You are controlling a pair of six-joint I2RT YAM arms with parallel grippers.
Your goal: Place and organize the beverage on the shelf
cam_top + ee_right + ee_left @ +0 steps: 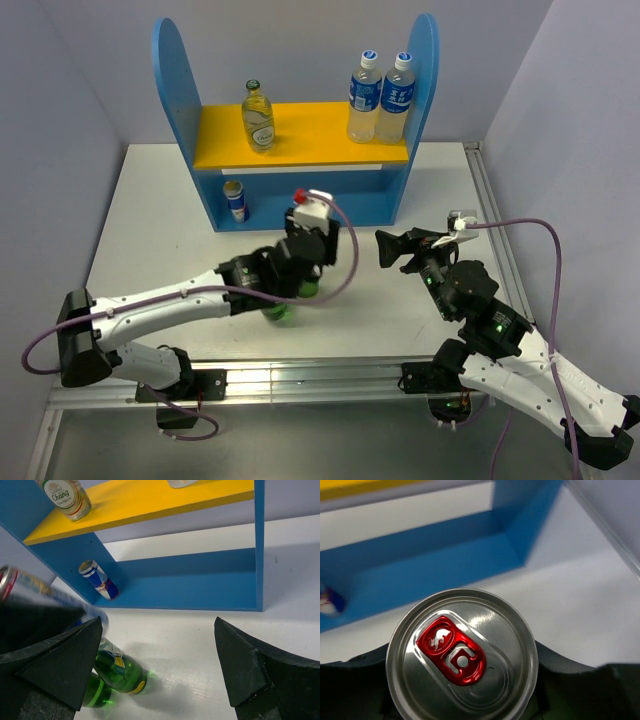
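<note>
I will swing my left gripper outward and to its left in the top view to the empty spot (pixel 264 208) (pixel 372 594) beside the standing blue-and-silver can, then lower it and let go.
My left gripper (pixel 303 252) is shut on a slim silver can (pixel 462 652) with a red tab, held in front of the shelf (pixel 300 205); its dark fingers (pixel 570 680) flank the can. The can also shows blurred in the right wrist view (pixel 45 596). Another blue-and-silver can (pixel 234 200) stands on the shelf's lower level at the left. A clear glass bottle (pixel 257 115) stands on the yellow upper board (pixel 310 135). Two green bottles (pixel 120 672) stand on the table under the left arm (pixel 283 303). My right gripper (pixel 385 250) is open and empty, to the right.
Two taller clear plastic bottles with blue labels (pixel 382 97) stand at the right end of the upper board. The shelf's tall blue side panels (pixel 425 70) rise on both sides. A metal rail (pixel 490 200) runs along the table's right edge.
</note>
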